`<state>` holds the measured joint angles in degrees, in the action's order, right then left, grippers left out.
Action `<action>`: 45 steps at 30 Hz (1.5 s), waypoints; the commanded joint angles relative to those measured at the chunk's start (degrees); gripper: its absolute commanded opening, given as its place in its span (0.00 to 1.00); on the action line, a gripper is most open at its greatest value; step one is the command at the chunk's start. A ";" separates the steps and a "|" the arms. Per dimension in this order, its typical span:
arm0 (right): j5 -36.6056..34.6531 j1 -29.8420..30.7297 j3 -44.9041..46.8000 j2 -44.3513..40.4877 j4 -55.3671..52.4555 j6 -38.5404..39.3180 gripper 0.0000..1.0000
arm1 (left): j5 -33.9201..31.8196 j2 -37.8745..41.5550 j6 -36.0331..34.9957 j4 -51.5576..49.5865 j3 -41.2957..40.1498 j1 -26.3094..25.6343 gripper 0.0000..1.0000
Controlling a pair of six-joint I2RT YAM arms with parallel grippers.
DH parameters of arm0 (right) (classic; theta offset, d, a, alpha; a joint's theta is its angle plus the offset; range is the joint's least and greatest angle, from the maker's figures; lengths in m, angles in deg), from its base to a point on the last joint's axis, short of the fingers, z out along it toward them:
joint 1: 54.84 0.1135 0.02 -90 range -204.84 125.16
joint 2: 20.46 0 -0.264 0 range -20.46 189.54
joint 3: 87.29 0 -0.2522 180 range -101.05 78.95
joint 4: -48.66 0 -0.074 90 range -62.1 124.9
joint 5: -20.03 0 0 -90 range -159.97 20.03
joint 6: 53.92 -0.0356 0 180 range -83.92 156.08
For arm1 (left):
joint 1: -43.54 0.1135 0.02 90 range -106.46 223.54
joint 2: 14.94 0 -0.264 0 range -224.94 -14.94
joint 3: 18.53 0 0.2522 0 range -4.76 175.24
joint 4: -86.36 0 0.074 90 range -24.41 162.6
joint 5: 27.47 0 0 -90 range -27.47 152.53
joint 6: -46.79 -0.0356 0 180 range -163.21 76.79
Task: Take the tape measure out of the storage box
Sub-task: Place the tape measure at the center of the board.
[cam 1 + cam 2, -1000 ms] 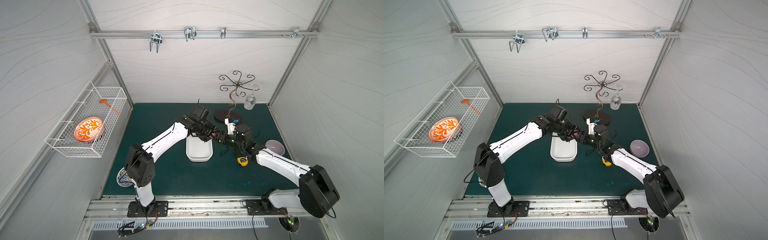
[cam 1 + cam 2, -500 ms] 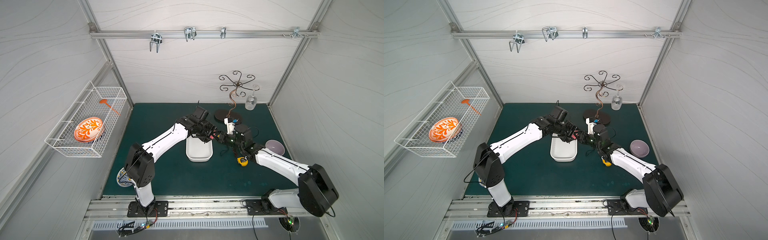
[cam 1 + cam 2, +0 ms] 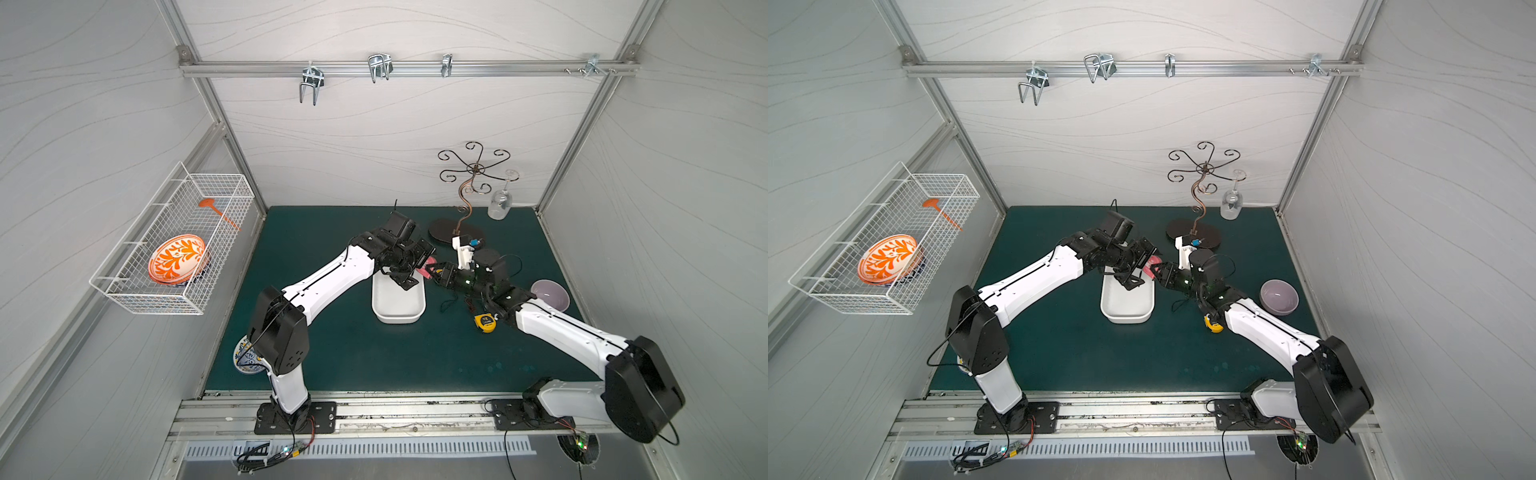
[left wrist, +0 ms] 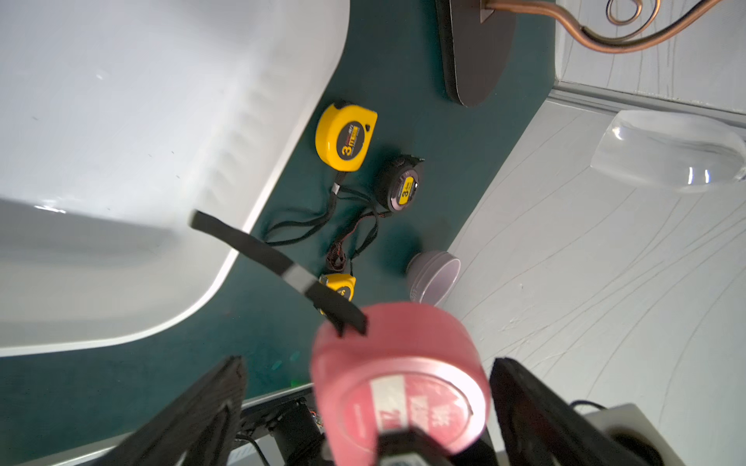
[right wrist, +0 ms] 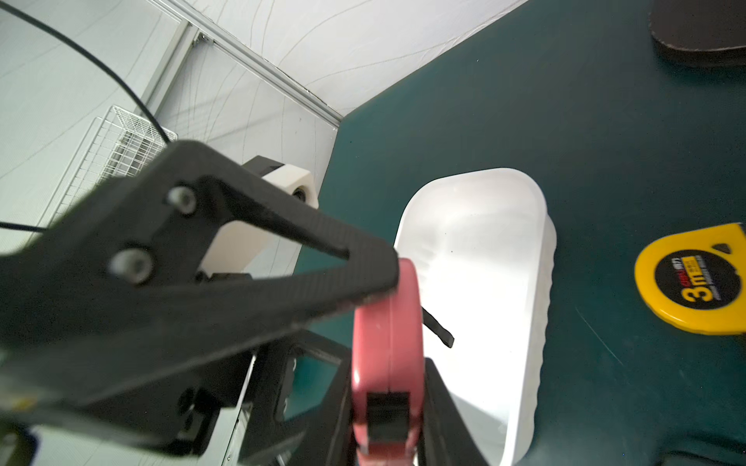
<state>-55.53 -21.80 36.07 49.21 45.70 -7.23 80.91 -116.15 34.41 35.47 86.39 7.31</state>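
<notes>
My right gripper holds the pink tape measure (image 3: 428,266). Next I will pull it back and down to the bare mat off the box's near corner (image 3: 452,337) and let go.
A pink tape measure (image 3: 428,266) (image 3: 1152,266) hangs in the air over the far right corner of the white storage box (image 3: 397,320) (image 3: 1126,318). My right gripper (image 3: 434,272) (image 5: 387,387) is shut on the pink tape measure (image 5: 387,355), with a jaw pressed on each flat face. The left gripper (image 3: 419,268) (image 4: 367,371) is open around the pink case (image 4: 399,383), with a gap only on the left side in its wrist view. Its black strap (image 4: 262,252) dangles toward the box (image 4: 121,121), whose visible inside holds nothing.
Two yellow tape measures (image 4: 346,136) (image 4: 339,284) and a black one (image 4: 401,183) lie on the green mat right of the box. A purple bowl (image 3: 550,294), a scroll stand's base (image 3: 455,228) and a wine glass (image 3: 498,205) stand further right and back. A wire basket (image 3: 174,245) hangs on the left wall.
The right jaws have closed on the pink tape measure, and the left jaws have then spread apart off it. Both arms have hardly shifted.
</notes>
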 commanded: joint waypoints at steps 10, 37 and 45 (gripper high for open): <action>12.75 -7.01 10.47 -17.23 -18.32 -1.43 0.03 | -14.83 3.09 -27.61 -16.24 7.89 3.86 1.00; 19.85 -13.07 22.31 -3.63 -18.43 9.59 0.32 | -18.81 12.15 -28.85 -10.96 -3.91 5.38 1.00; 16.59 -13.06 19.63 -9.44 -28.69 12.11 0.60 | -19.18 12.48 -29.88 -10.86 -4.67 5.47 1.00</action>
<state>-37.17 -34.63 58.13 42.39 23.47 2.50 62.94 -105.29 6.13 23.17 81.69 12.42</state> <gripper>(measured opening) 0.584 0.996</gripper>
